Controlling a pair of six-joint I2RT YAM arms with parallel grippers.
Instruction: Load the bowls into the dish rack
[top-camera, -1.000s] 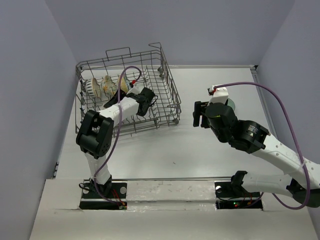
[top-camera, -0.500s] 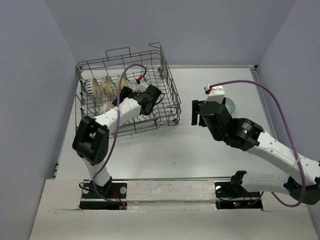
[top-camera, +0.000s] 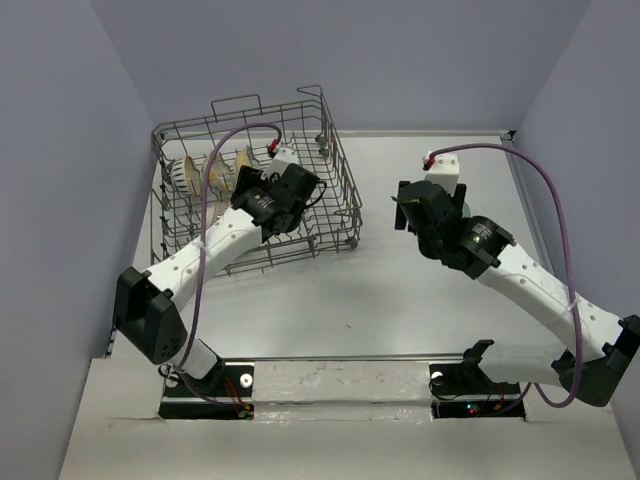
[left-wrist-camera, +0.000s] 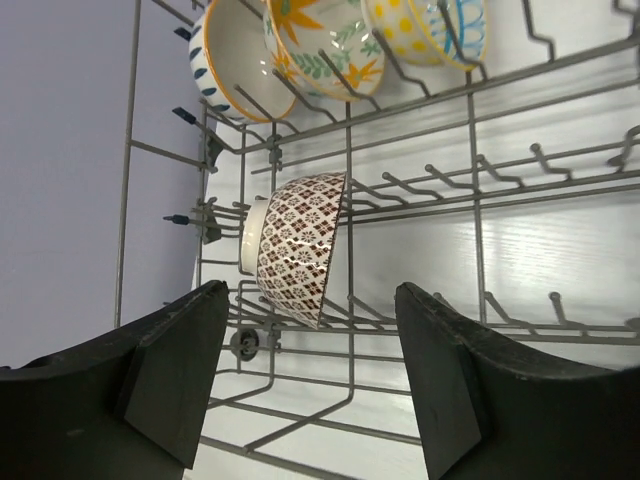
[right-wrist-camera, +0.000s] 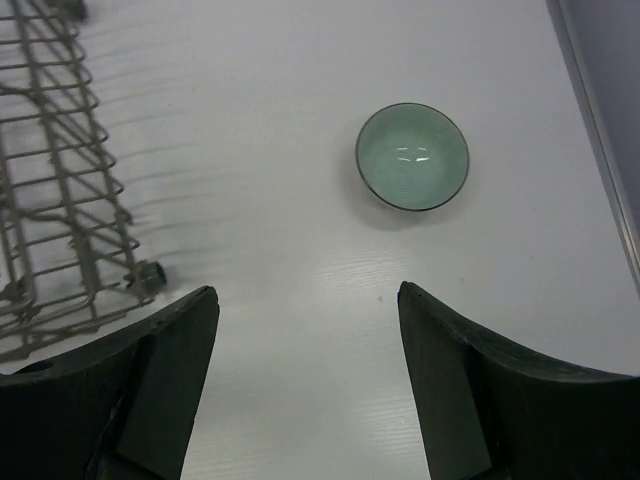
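Observation:
Next, the right gripper lowers, turns and shifts past the bowl's middle, onto the teal bowl's rim away from the rack (right-wrist-camera: 466, 161).
The dish rack (top-camera: 335, 205) stands at the back left of the table. In the left wrist view a brown-patterned bowl (left-wrist-camera: 300, 250) stands on edge between the rack's tines (left-wrist-camera: 480, 180). Three patterned bowls (left-wrist-camera: 325, 40) stand on edge in the row beyond it. My left gripper (left-wrist-camera: 310, 295) hangs open just short of the brown bowl, touching nothing. A teal bowl (right-wrist-camera: 412, 157) sits upright on the table right of the rack. My right gripper (right-wrist-camera: 305, 292) is open above the bare table, a little short of that bowl. From the top view my right wrist (top-camera: 440, 205) hides most of the teal bowl.
The rack's near corner and a small wheel (right-wrist-camera: 148, 275) lie left of my right gripper. The table's right edge (right-wrist-camera: 590, 120) runs close beyond the teal bowl. Grey walls enclose the table on three sides.
My left arm has stretched out, carrying its open gripper a little right over the rack. My right gripper has swung right and back toward the teal bowl.

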